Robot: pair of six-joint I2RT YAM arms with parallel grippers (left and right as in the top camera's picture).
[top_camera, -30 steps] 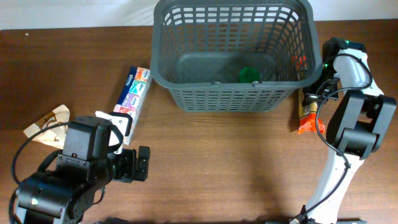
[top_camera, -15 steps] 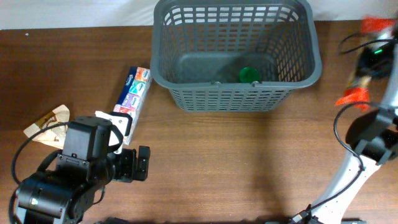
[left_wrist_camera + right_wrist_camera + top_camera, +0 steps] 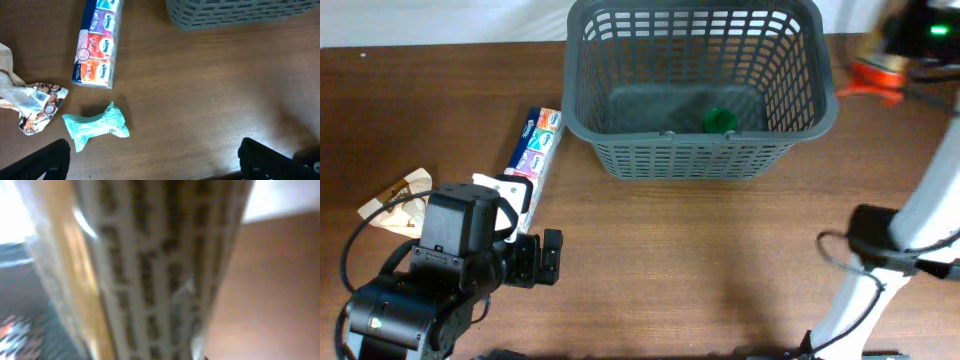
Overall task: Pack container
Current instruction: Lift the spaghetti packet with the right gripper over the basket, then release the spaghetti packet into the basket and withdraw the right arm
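The orange packet [image 3: 873, 77] is still outside, so my right gripper should cross the basket's rim next and open over the bottom of the basket by the green item.
The container, a dark grey slotted basket [image 3: 582, 118], stands at the back middle of the table; its wall also shows at the top of the left wrist view [image 3: 240, 12]. A green round item [image 3: 721, 120] lies on its floor. My right gripper [image 3: 898, 52] is raised, blurred, by the basket's right rim and is shut on an orange snack packet [image 3: 873, 77]. That packet [image 3: 150, 270] fills the right wrist view as a blur. My left gripper [image 3: 549, 258] [image 3: 160, 162] is open and empty, high over the table at the front left.
A multicolour tissue pack [image 3: 536, 148] [image 3: 96, 44] lies left of the basket. A teal packet [image 3: 96, 126] and a crumpled brown wrapper [image 3: 395, 196] [image 3: 35, 100] lie near the left arm. The right arm's base [image 3: 880, 250] stands at the right.
My right gripper has lifted the orange packet off the table beside the basket's right wall and swung it up and back to well above rim height. The left arm has not moved.
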